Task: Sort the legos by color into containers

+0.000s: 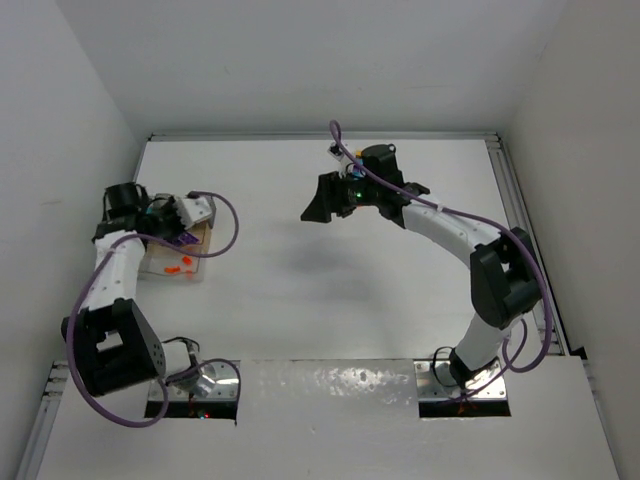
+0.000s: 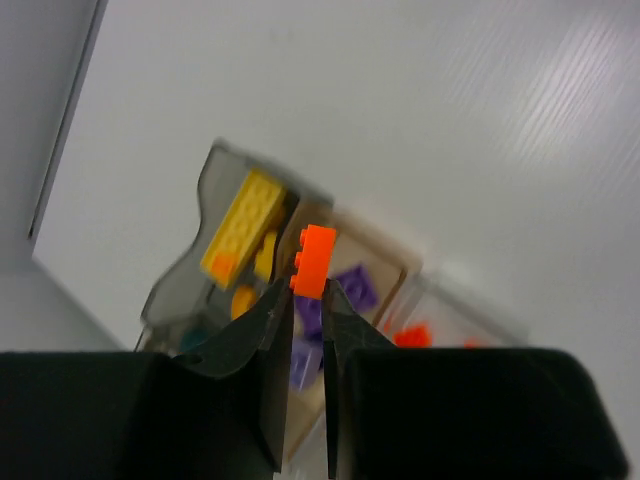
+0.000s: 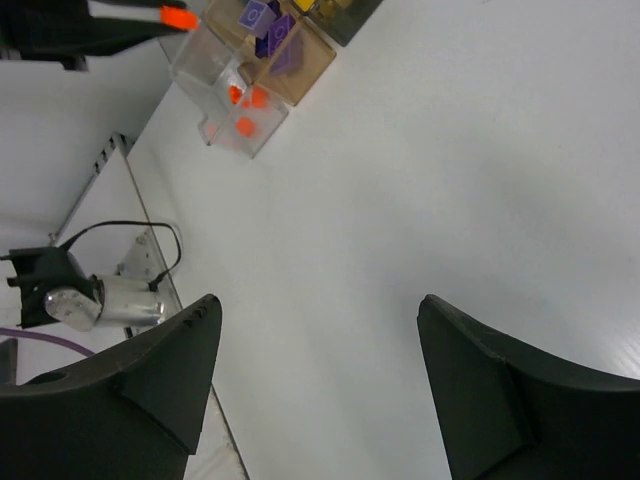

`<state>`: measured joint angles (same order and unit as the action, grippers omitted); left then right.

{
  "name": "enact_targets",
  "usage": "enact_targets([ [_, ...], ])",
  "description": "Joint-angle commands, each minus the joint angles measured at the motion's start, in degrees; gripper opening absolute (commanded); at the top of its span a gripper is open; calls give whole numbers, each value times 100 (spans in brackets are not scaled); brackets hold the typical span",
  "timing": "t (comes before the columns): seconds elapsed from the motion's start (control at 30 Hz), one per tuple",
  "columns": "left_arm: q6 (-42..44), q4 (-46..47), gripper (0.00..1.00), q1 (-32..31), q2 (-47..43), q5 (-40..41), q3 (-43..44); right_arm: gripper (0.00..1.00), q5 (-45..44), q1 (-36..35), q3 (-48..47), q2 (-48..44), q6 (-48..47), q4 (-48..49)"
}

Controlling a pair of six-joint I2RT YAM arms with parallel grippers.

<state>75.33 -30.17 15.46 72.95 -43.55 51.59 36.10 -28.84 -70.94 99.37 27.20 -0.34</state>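
I need to move the orange lego next with my left gripper, from above the tan middle bin toward the clear bin (image 1: 174, 264) (image 2: 431, 326).
My left gripper (image 2: 308, 292) is shut on a small orange lego (image 2: 313, 260), held above the containers (image 2: 180, 290). Below it, yellow legos (image 2: 240, 232) lie in the grey-walled bin, purple legos (image 2: 352, 285) in the tan middle bin, and orange legos (image 2: 412, 336) in the clear bin. From above, the containers (image 1: 196, 274) sit at the table's left, under the left gripper (image 1: 186, 214). My right gripper (image 3: 315, 310) is open and empty over bare table, far from the bins (image 3: 218, 128). It hangs at mid-table, toward the back (image 1: 325, 200).
White walls close in the table on the left, back and right. A metal rail (image 1: 520, 230) runs along the right edge. The left arm's base motor (image 3: 100, 300) and its cable lie near the table's front edge.
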Motion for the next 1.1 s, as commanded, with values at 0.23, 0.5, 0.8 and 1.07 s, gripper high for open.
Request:
enact_targets([
  [0.23, 2222, -1579, 0, 1187, -114, 1129, -220, 78, -155, 45, -271, -111, -637, -511],
  [0.5, 2505, -1544, 19, 1319, 641, 955, 78, 78, -112, 54, -289, -146, -822, -660],
  [0.8, 2777, -1641, 63, 1319, 695, 805, 316, 78, -226, 106, -245, -296, -848, -801],
  [1.07, -1044, 140, 63, 1301, 510, -662, 914, 34, -2872, 493, -1304, 511, -1013, -2389],
])
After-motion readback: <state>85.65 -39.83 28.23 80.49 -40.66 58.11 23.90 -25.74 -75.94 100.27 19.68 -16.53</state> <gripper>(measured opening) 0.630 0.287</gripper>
